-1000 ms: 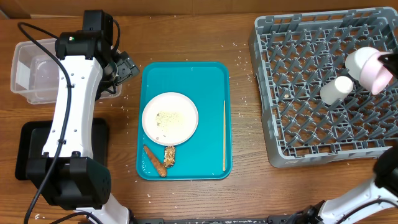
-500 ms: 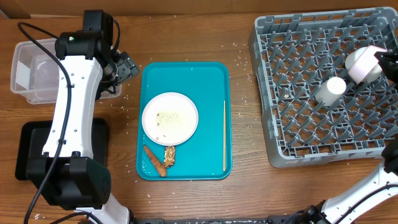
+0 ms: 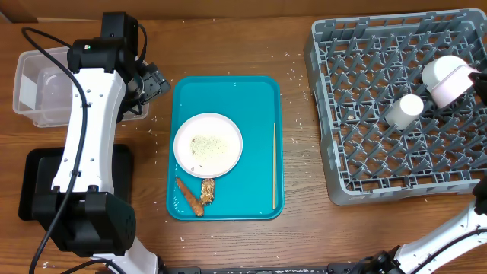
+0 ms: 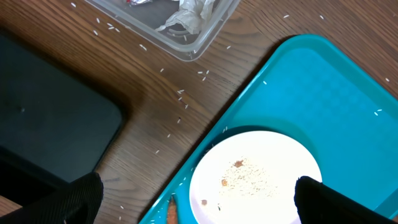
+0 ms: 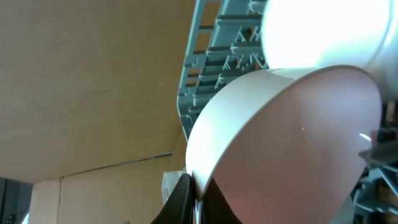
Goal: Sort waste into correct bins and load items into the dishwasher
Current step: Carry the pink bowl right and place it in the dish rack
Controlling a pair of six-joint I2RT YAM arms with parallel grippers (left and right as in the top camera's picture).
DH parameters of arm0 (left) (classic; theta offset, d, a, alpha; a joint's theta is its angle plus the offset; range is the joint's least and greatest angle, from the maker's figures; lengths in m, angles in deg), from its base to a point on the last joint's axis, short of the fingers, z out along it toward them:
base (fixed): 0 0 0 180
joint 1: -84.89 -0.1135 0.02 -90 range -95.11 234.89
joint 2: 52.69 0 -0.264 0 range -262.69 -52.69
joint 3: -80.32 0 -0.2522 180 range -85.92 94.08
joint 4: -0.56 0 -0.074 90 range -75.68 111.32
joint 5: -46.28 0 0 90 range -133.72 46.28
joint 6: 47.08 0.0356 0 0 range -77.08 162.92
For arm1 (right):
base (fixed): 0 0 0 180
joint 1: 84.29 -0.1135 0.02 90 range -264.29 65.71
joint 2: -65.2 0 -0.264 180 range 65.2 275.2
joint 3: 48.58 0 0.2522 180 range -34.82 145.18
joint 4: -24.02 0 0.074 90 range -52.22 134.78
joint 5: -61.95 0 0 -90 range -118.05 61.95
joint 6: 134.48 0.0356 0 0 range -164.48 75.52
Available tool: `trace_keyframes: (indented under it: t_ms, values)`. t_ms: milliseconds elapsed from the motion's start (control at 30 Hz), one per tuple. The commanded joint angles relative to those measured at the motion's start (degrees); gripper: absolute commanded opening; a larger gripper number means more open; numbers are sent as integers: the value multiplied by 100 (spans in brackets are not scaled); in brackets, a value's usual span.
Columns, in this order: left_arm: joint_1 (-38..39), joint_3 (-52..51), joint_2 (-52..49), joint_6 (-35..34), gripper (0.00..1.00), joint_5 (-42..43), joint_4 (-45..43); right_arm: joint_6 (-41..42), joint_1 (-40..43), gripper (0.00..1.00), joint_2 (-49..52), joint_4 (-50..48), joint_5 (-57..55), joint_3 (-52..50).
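My right gripper needs to lower its tilted pale-pink bowl next, onto the grey rack's wires beside the white bowl, where the near pegs are empty.
My right gripper [image 5: 199,198] is shut on the rim of a pale-pink bowl [image 5: 292,149]. It holds the bowl tilted over the right side of the grey rack [image 3: 358,99], next to a white bowl [image 5: 323,31]. In the overhead view the pink bowl [image 3: 452,85] is near the frame's right edge and a small cup [image 3: 405,110] lies in the rack beside it. My left gripper [image 4: 202,202] is open and hovers between the clear tub and the teal tray, near the white plate [image 4: 255,177], which carries crumbs. The plate [image 3: 208,144], a carrot stick [image 3: 189,196] and a brown chunk [image 3: 208,190] lie on the teal tray [image 3: 228,91].
The clear tub [image 3: 38,87] at the left holds a crumpled napkin [image 4: 193,15]. The black tray [image 3: 34,190] lies in front of it. A thin wooden stick [image 3: 275,166] lies along the teal tray's right side. Rice grains [image 4: 180,93] are scattered on the table.
My right gripper has shifted the pink bowl a little left and turned it over the rack. The cup has moved slightly left. The left arm has not moved.
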Motion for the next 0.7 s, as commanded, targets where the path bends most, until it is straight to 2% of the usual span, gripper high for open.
trace_keyframes:
  t_ms: [0, 233, 500, 667]
  values:
    - [-31, 96, 15, -13, 100, -90, -7, 13, 133, 4, -4, 20, -721, 31]
    - [-31, 96, 15, -11, 100, -90, -7, 284, 420, 5, -87, 179, -1117, 125]
    - [-31, 96, 15, -13, 100, -90, -7, 302, 1010, 15, -269, 885, -1722, 730]
    - [-31, 96, 15, -13, 100, -90, -7, 297, 1244, 16, -299, 1368, -2210, 1110]
